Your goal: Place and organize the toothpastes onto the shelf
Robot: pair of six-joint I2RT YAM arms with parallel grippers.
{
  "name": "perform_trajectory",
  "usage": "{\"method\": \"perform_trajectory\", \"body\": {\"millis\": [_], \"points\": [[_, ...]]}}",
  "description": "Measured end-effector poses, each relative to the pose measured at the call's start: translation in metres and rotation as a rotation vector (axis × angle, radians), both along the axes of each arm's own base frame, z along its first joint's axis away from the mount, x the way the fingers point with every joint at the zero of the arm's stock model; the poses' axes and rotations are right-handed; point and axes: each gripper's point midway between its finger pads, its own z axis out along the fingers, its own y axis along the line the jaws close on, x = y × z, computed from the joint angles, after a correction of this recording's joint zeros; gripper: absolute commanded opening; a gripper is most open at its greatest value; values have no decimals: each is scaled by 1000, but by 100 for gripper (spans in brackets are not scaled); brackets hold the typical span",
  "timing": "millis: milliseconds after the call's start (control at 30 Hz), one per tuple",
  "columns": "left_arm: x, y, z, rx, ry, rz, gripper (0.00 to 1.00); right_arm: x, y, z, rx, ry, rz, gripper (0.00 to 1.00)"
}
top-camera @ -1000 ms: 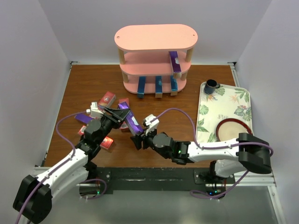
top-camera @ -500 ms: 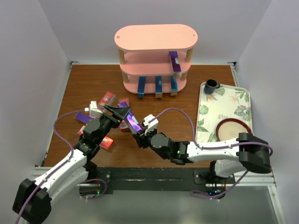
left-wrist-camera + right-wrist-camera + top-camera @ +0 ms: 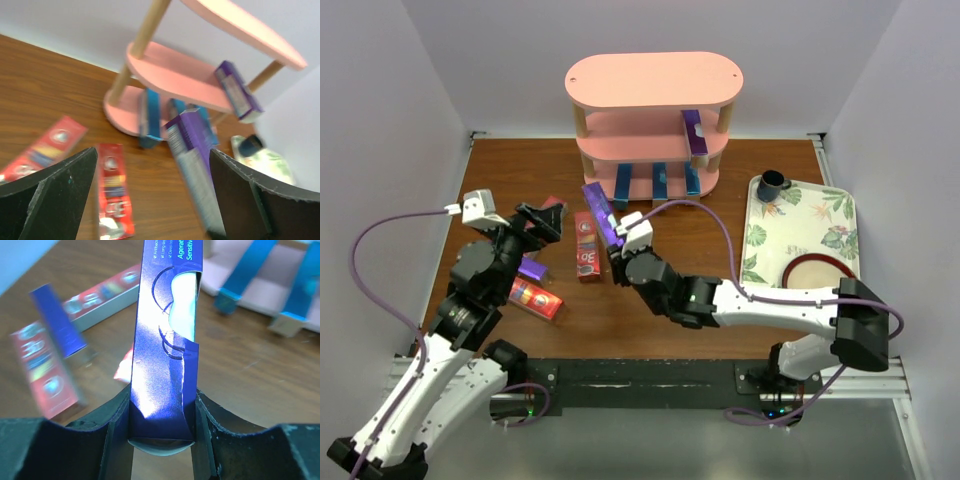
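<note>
The middle level of the shelf has free room beside its purple carton, so next my right gripper should move up and outward, turn its carton parallel, and let go of it there.
My right gripper [image 3: 616, 250] [image 3: 162, 425] is shut on the lower end of a purple toothpaste carton [image 3: 601, 212] [image 3: 165, 335], which slants up toward the pink shelf [image 3: 650, 82] [image 3: 170, 75]. My left gripper [image 3: 542, 222] [image 3: 152, 195] stands open with nothing in it, left of that carton [image 3: 195, 170]. One purple carton [image 3: 695, 135] [image 3: 237, 90] lies on the middle tier. Three blue cartons [image 3: 659, 184] [image 3: 245, 275] lean on the bottom tier. Red cartons [image 3: 586, 245] [image 3: 535, 297] [image 3: 112, 190] and another purple one [image 3: 532, 268] lie on the table.
A floral tray [image 3: 765, 250] lies at the right with a dark cup [image 3: 772, 184] and a red-rimmed dish [image 3: 815, 278] on it. White walls close in the table's left, back and right sides.
The left gripper opened, let go of the purple carton and drew back to the left. The right gripper shut on that carton and carried it toward the shelf.
</note>
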Motion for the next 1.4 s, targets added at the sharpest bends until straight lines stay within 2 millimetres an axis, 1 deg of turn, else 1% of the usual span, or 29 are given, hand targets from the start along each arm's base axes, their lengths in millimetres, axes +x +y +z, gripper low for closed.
{"method": "perform_trajectory", "body": {"millis": [100,167,267,300,333,467,567,633,767,900,1000,1133,1167,1300,1333,1400], "points": [[-8,17,-6,133,-1,38,100,33,-14,8,-39,-8,-85,20],[-12,26,-17,227,13,57,100,55,-23,15,-63,-14,-143,20],[-16,36,-34,321,40,73,100,91,-35,31,-75,-29,-232,20],[-17,38,-40,349,51,76,100,100,-38,36,-74,-34,-253,20],[-18,40,-43,363,56,76,100,114,-42,42,-76,-40,-281,20],[-18,41,-51,413,65,71,100,154,-48,57,-76,-60,-360,21],[-19,41,-53,423,68,65,100,180,-52,61,-87,-65,-403,22],[-19,40,-53,429,65,54,100,196,-54,59,-103,-63,-428,22],[-21,38,-54,433,59,40,100,223,-58,49,-136,-46,-457,23],[-22,37,-52,429,51,33,100,240,-65,36,-158,-15,-469,25],[-23,37,-51,426,45,30,100,247,-75,27,-168,8,-484,27],[-23,36,-51,425,44,28,100,253,-84,23,-162,29,-491,31],[-23,36,-51,425,44,26,100,254,-85,23,-159,31,-494,38],[-23,36,-51,425,44,26,99,257,-88,21,-149,41,-491,53],[-23,36,-51,426,44,25,100,257,-87,21,-146,43,-489,60],[-23,36,-51,425,44,23,100,257,-87,21,-139,44,-489,66]]}}
